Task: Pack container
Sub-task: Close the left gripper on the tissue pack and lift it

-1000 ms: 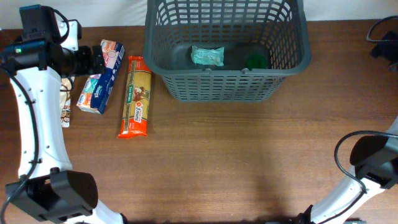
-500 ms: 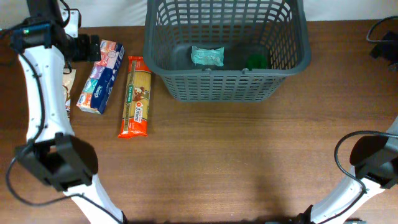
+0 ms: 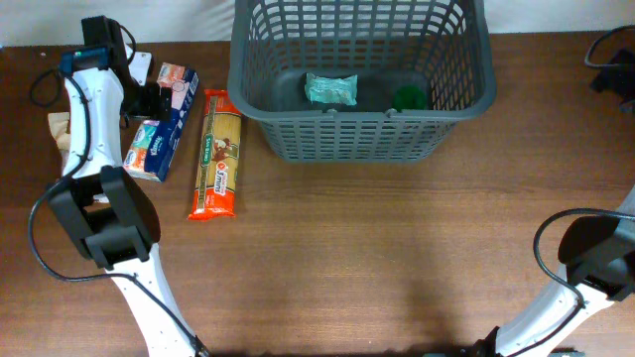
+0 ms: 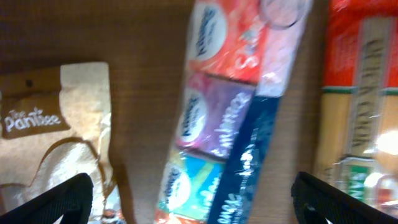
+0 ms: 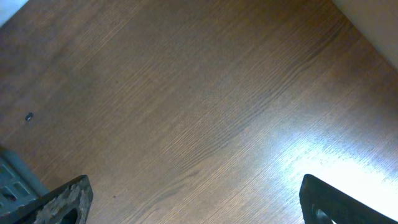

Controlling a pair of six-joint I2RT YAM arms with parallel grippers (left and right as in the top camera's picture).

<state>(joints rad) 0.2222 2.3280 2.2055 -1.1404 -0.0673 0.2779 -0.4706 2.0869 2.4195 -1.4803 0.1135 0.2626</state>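
Note:
The left gripper will next go down onto the purple middle of the tissue multipack (image 3: 162,124) (image 4: 227,118), as bare wood along both its long sides leaves room for the fingers.
The container (image 3: 362,79), a dark grey lattice basket, stands at the table's far middle with a teal packet (image 3: 330,89) and a green item (image 3: 408,96) inside. Left of it lie a tissue multipack (image 3: 162,124) and a long pasta packet (image 3: 217,154). My left gripper (image 3: 151,99) hovers open over the tissue multipack (image 4: 227,118), its fingertips (image 4: 59,199) straddling the pack without touching it. The pasta packet (image 4: 360,106) shows at the right edge of the left wrist view. My right gripper (image 5: 199,202) is open over bare wood, holding nothing.
A brown paper bag of sugar (image 3: 62,129) lies at the far left, beside the tissues (image 4: 56,143). The right arm (image 3: 613,64) sits at the table's far right edge. A basket corner (image 5: 12,177) shows low left in the right wrist view.
The left arm has swung round, its upper link moving right towards the tissue multipack, with the gripper coming down over that pack. The packets, the basket and the right arm have not moved.

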